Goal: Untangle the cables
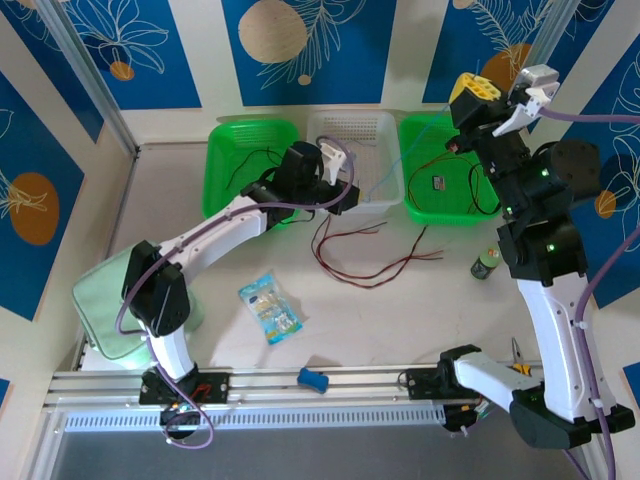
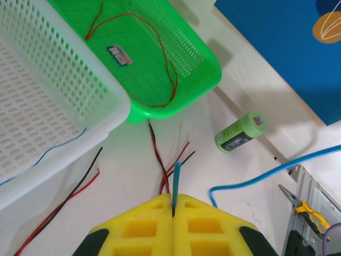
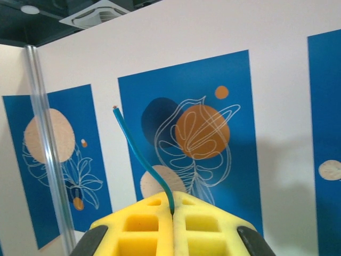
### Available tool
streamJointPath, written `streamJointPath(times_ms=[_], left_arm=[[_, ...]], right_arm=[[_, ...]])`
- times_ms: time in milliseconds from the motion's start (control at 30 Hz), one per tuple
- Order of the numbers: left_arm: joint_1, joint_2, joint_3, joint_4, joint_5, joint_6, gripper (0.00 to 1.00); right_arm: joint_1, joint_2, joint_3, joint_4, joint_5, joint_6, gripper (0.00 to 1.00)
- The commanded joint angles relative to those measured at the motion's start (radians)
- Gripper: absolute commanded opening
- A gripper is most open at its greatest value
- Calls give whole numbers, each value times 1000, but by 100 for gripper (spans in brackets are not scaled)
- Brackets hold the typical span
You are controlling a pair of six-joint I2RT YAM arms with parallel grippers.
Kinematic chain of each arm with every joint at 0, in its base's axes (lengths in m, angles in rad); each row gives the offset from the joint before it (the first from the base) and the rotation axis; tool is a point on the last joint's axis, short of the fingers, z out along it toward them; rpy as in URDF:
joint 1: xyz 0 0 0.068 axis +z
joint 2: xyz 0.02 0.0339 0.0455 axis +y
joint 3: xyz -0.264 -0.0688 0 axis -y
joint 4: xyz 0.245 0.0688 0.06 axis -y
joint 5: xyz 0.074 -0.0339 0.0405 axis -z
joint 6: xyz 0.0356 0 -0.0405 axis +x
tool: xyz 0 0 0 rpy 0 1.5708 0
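My right gripper should next swing over the white basket (image 1: pixel 357 152), tip downward and lower to release the blue cable, as another blue wire is inside.
A thin blue cable (image 1: pixel 405 155) stretches through the air between my two grippers. My left gripper (image 2: pixel 174 196) is shut on one end of this blue cable (image 2: pixel 176 178), low over the table beside the white basket (image 2: pixel 58 101); from above it (image 1: pixel 348 198) sits at that basket's front. My right gripper (image 3: pixel 173 201) is raised high and shut on the other end of the cable (image 3: pixel 139 154), facing the wall; the top view has it (image 1: pixel 470 88) at the back right. Red and black cables (image 1: pixel 370 262) lie tangled on the table. More cables lie in the right green basket (image 1: pixel 425 130).
A left green basket (image 1: pixel 250 132) holds a black wire. A snack packet (image 1: pixel 270 308), a blue block (image 1: pixel 312 378) and a pale green pad (image 1: pixel 105 305) lie near the front. A green bottle (image 1: pixel 487 262) lies at the right, with pliers (image 2: pixel 301 205) near the rail.
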Motion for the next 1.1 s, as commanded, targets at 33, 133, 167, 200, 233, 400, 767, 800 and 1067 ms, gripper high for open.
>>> streamJointPath(times_ms=[33,133,167,200,233,400,767,800,1067], left_arm=[[5,-45,-61,46,11,-9,0],[6,-66,-106,71,2,7,0],[6,-69,-117,72,-8,12,0],[5,-73,-124,64,-16,19,0],[6,-74,-126,53,-23,26,1],[22,-49,-68,68,-11,-24,35],[169,-40,-29,26,-118,-173,75],[187,-63,-65,42,-113,-185,76],[257,-211,-199,-16,-123,-110,78]], right_arm=[[-26,2,12,8,30,-10,0],[-36,31,27,-19,31,-1,0],[-41,42,30,-20,25,-7,0],[-46,54,36,-22,29,-18,0],[-54,65,41,-21,37,-11,0],[-49,168,81,-9,-52,99,0],[5,579,399,76,8,126,0],[6,622,444,68,4,123,0],[10,899,751,-62,17,108,0]])
